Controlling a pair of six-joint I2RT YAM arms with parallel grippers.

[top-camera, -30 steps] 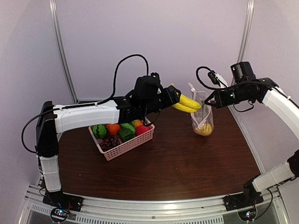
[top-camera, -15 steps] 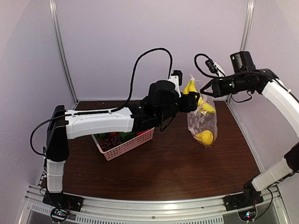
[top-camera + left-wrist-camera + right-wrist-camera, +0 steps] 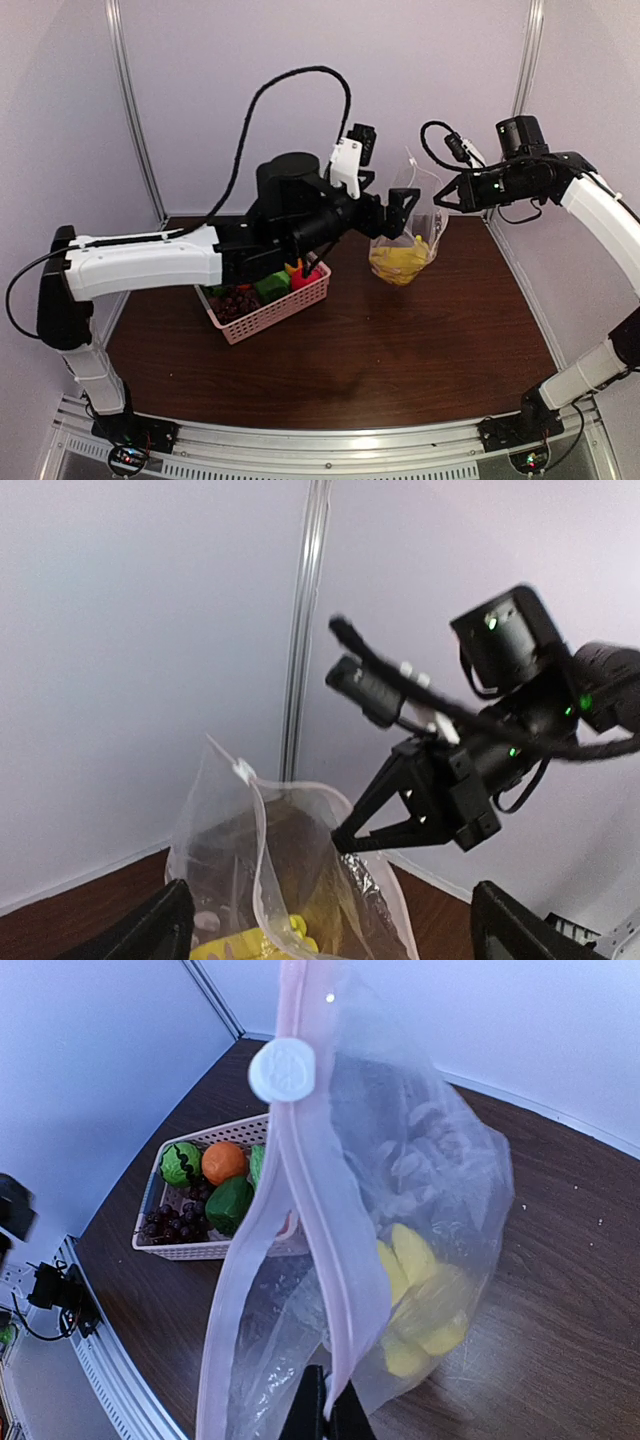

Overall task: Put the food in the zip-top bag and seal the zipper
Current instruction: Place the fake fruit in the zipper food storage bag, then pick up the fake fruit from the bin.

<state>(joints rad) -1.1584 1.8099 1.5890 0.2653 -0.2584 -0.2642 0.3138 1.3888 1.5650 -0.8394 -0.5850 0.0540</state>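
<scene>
The striped green ball is below, still in the basket, and my left gripper will swing left in the top view and come down onto it.
The zip-top bag hangs open above the table with yellow food, the banana among it, at its bottom. My right gripper is shut on the bag's upper edge and holds it up. In the right wrist view the fingers pinch the zipper, whose white slider tab is at the far end; the yellow pieces show through the plastic. My left gripper is open and empty just left of the bag's mouth. In the left wrist view its jaws stand wide on either side of the bag.
The pink lattice basket stands on the brown table left of the bag, partly under my left arm. It holds a red fruit, a green pepper, an orange and dark grapes. White walls close in behind.
My left gripper has let the banana go into the bag and now stands open and empty. The banana has dropped to the bag's bottom, and the bag has swung a little left.
</scene>
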